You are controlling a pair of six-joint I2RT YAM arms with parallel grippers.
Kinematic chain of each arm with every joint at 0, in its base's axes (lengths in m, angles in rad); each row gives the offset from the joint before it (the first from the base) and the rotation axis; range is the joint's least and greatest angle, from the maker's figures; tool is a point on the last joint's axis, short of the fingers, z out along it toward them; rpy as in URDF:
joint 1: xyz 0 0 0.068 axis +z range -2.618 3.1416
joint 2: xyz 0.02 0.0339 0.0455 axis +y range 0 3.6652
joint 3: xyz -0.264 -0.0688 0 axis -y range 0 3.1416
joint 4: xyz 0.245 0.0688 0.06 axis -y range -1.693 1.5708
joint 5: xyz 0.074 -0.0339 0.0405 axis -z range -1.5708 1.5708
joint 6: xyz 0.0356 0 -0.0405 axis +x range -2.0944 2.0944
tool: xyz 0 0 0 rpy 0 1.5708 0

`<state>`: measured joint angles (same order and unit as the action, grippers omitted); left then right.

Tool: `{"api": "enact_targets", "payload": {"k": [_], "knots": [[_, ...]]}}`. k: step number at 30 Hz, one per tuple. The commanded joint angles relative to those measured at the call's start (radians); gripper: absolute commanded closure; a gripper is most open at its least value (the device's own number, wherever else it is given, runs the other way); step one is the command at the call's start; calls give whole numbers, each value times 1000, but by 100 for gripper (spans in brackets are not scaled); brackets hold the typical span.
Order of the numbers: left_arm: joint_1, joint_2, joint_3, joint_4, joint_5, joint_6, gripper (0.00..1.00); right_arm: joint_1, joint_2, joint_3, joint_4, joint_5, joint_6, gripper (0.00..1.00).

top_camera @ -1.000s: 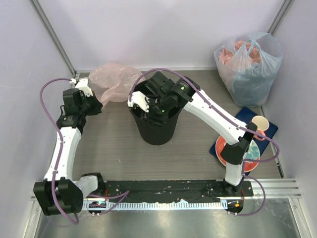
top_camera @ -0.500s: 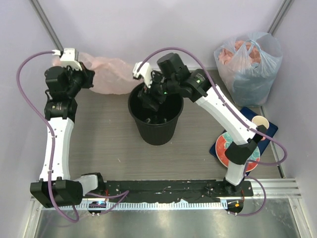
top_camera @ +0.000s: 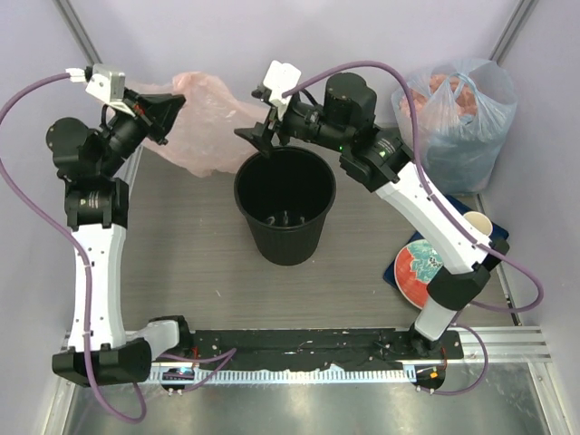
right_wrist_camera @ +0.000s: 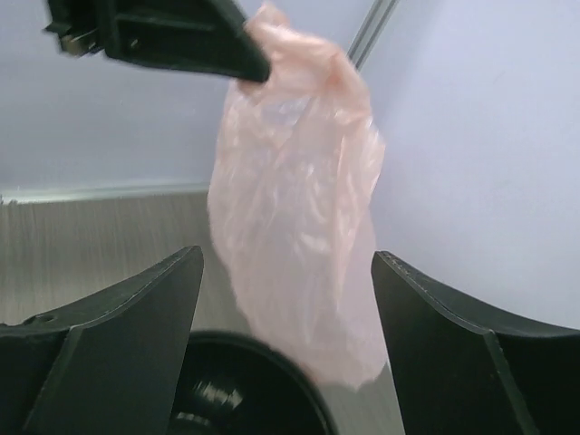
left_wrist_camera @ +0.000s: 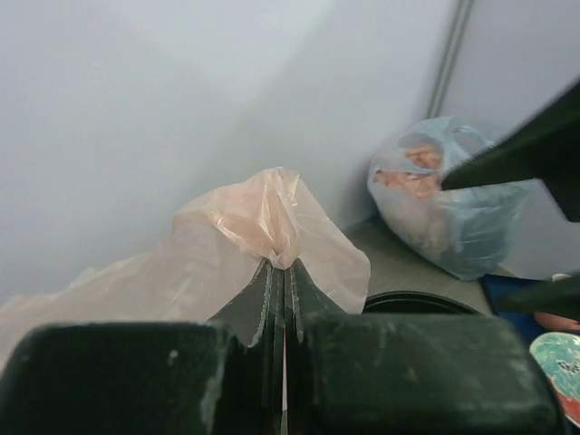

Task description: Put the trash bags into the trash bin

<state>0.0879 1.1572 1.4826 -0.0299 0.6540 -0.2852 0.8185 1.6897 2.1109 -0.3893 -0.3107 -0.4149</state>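
The bag's loose upper edge hangs to the left in the top view, so my right gripper will slide its open fingers that way and around the edge next.
The thin pale pink trash bag (top_camera: 204,122) hangs in the air at the back left, left of the round black trash bin (top_camera: 283,217). My left gripper (top_camera: 172,101) is shut on the bag's top corner; in the left wrist view the bag (left_wrist_camera: 263,227) bunches up from between the closed fingertips. My right gripper (top_camera: 258,136) is open and empty, raised over the bin's back-left rim and facing the bag (right_wrist_camera: 294,199), which hangs in front of its spread jaws. The bin's rim (right_wrist_camera: 236,349) shows below.
A bulging clear-bluish bag (top_camera: 458,113) with pink and blue contents stands at the back right corner. A mug (top_camera: 478,227), a dark blue mat and a patterned plate (top_camera: 424,267) lie at the right. Walls close in behind and on both sides.
My left gripper has lifted the pink bag off the table and raised it. My right gripper has come up out of the bin and turned towards the bag.
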Motion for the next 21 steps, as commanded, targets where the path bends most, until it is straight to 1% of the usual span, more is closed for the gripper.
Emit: {"api": "enact_targets", "payload": {"k": [1,4,8,11,13,15,16,18,19,20,21], "knots": [[-11,-66,36,137,163,-61,100,5,53,92,176,-62,11,18],[-13,-93,39,157,240,-87,100,5,83,147,193,-85,2,17],[-19,-105,42,197,372,-156,100,10,123,182,202,-155,-57,14],[-27,-108,59,202,420,-181,100,18,145,207,217,-168,-74,13],[-34,-108,74,203,452,-195,100,28,168,242,201,-177,-71,13],[-43,-100,93,211,475,-218,100,37,177,242,201,-191,-64,15],[-53,-97,100,211,483,-226,100,41,179,236,204,-191,-62,21],[-62,-87,113,209,501,-255,100,48,185,233,213,-195,-41,28],[-63,-86,114,211,500,-261,100,48,186,235,217,-197,-33,41],[-65,-86,110,209,492,-264,100,51,185,235,221,-197,-33,49],[-63,-93,101,199,477,-259,100,51,186,235,227,-177,-29,59]]}}
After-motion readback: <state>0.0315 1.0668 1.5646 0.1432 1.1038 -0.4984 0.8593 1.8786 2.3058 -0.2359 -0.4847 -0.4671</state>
